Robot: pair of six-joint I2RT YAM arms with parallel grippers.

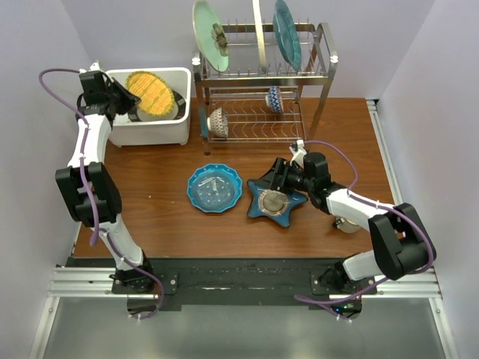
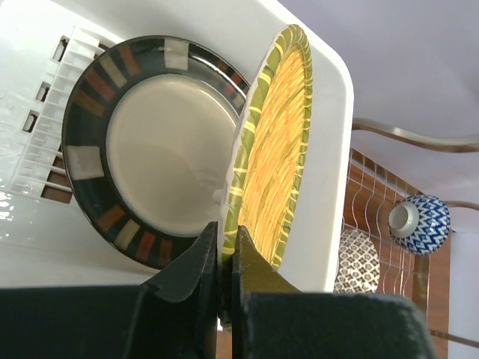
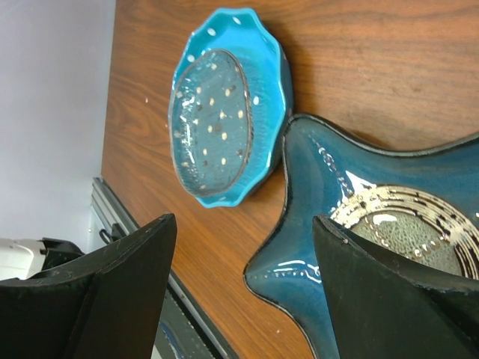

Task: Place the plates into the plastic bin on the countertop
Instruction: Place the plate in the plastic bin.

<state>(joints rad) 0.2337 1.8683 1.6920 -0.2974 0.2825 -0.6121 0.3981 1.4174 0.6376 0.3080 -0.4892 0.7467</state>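
My left gripper carries the yellow-orange plate down a little deeper into the bin next, before it releases the plate's rim.
My left gripper [image 1: 127, 97] [image 2: 227, 239] is shut on the rim of a yellow-orange plate [image 1: 152, 93] [image 2: 273, 149] with a green striped edge. It holds that plate on edge inside the white plastic bin [image 1: 150, 134] [image 2: 333, 187]. A black-striped plate with a cream centre [image 2: 161, 149] lies flat in the bin beneath it. My right gripper [image 1: 278, 178] [image 3: 243, 221] stands open over one point of the dark blue star-shaped plate [image 1: 275, 200] [image 3: 329, 172] on the table. A turquoise scalloped dotted plate [image 1: 215, 188] [image 3: 224, 112] lies just left of the star.
A two-tier steel wire rack [image 1: 314, 82] stands right of the bin. Its top tier holds a pale green flower plate [image 1: 211, 36], a thin edge-on plate [image 1: 259, 34] and a teal plate [image 1: 287, 34]. Two patterned bowls [image 1: 275, 99] [image 1: 218, 122] sit on the lower tier.
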